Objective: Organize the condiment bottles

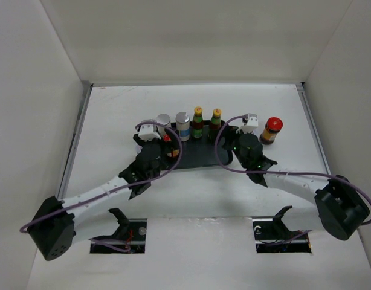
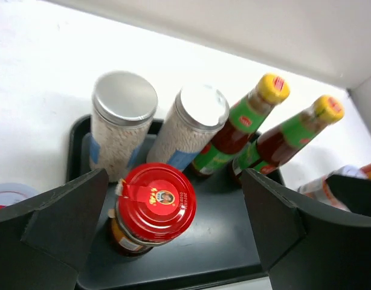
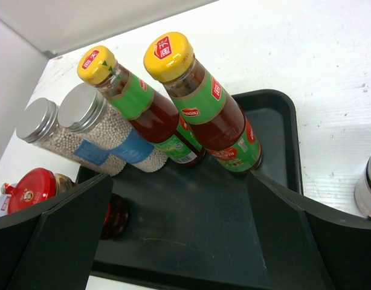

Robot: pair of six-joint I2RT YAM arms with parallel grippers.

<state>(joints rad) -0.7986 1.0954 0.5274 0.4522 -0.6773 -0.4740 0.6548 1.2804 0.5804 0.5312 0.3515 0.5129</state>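
The short jar's lid sits to the left of my left gripper, still outside the tray [image 1: 200,158]. The gripper moves to the left in the top view and down around the lid next.
Two silver-lidded white shakers [image 1: 164,121] [image 1: 183,125] and two yellow-capped sauce bottles [image 1: 198,121] [image 1: 216,121] stand in a row along the back of the black tray [image 1: 200,158]. My left gripper [image 1: 161,143] is open above a red-capped jar [image 2: 152,205] that stands on the tray; the jar is nearer to the left finger than to the right one. My right gripper [image 1: 237,138] is open and empty over the tray's right half [image 3: 179,181]. The second red-capped jar [image 1: 271,130] and a short jar [image 1: 251,121] stand off the tray on the right. Another short jar [image 1: 148,129] is at the tray's left end.
White walls close in the table [image 1: 113,109] on three sides. Purple cables loop over both wrists. In the right wrist view the short jar [image 3: 370,187] sits just outside the tray's right rim [image 3: 294,145].
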